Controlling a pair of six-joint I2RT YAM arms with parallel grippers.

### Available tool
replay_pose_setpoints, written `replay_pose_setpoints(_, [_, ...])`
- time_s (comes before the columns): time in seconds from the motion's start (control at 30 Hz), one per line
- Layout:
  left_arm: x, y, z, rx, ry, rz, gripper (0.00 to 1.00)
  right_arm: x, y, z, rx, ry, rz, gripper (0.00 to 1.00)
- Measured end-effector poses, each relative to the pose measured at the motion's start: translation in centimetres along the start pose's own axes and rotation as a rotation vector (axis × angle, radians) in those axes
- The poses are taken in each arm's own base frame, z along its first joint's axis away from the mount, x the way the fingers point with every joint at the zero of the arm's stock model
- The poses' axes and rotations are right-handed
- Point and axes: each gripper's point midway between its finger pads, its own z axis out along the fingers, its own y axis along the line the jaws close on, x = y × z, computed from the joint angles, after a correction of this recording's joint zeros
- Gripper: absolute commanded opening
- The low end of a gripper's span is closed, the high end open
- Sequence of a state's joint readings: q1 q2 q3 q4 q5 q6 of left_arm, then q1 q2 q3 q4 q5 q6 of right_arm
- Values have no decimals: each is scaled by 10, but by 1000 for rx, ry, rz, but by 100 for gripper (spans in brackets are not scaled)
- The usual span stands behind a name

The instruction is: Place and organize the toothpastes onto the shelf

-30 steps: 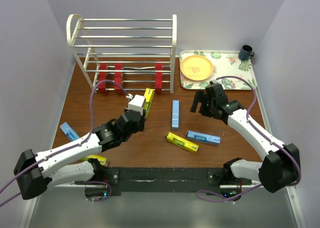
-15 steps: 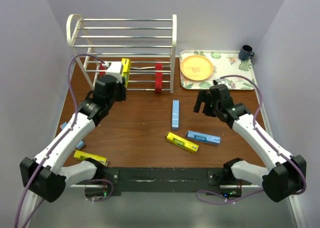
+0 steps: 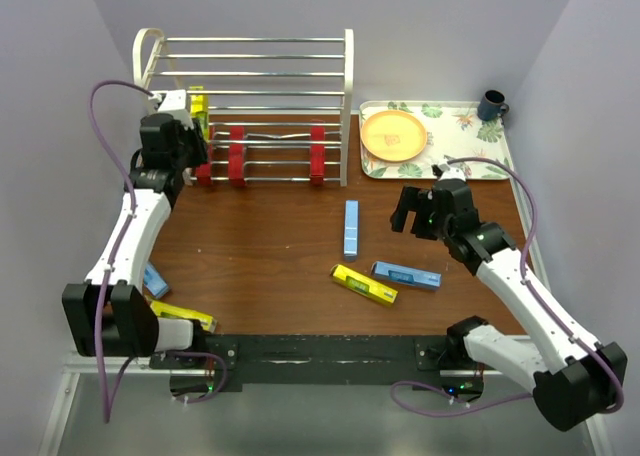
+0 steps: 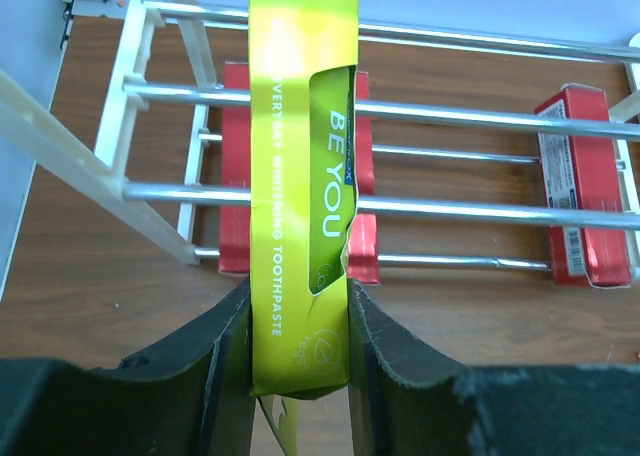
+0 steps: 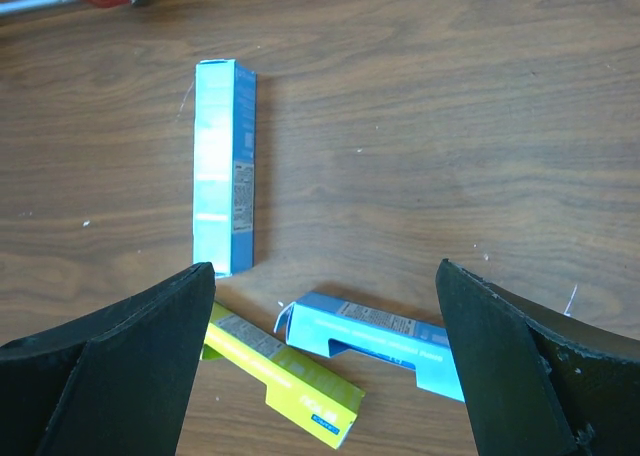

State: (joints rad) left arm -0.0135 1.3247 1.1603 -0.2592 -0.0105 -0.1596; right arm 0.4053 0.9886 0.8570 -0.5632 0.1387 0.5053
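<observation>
My left gripper will move outward next. Then it will lower the carton across the bars.
My left gripper [image 3: 190, 124] is shut on a yellow toothpaste carton [image 4: 300, 176], held lengthwise over the left end of the white wire shelf [image 3: 245, 76]. Three red cartons [image 3: 237, 154] lie across the shelf's bottom tier; the left wrist view shows them under the bars [image 4: 585, 186]. My right gripper [image 3: 410, 211] hangs open above the table [image 5: 325, 268], holding nothing. Below it lie a blue carton [image 5: 224, 166], a second blue carton [image 5: 380, 336] and a yellow one [image 5: 285, 371]. Another blue carton [image 3: 155, 279] and a yellow one [image 3: 182, 316] lie near the left arm's base.
A floral tray [image 3: 450, 161] at the back right holds an orange plate [image 3: 393, 136] and a dark mug [image 3: 491, 105]. Walls close in on the left, right and back. The shelf's upper tiers carry nothing.
My left arm has swung from the table's middle to the shelf's left end, carrying the yellow carton. My right gripper has drifted slightly right and nearer, still open.
</observation>
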Motion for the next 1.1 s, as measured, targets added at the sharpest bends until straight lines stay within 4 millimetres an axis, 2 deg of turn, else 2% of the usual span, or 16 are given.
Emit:
replay_pose_setpoints(0.27, [-13,27,38,8,-9,26,27,-7,2,-11,-43,-65,-32,97])
replay_pose_setpoints(0.47, [-18,28,59,30,-9,73,29,-4,0,-8,-44,-69,-55,97])
replay_pose_setpoints(0.6, [-21,29,69,30,-10,98,34,-4,-1,-7,-43,-68,-63,97])
replay_pose_setpoints(0.8, [-17,31,76,31,0,117,36,-3,-2,-6,-36,-65,-71,98])
replay_pose_setpoints(1.1, [-17,34,76,21,3,139,39,-2,-3,-5,-32,-62,-71,98])
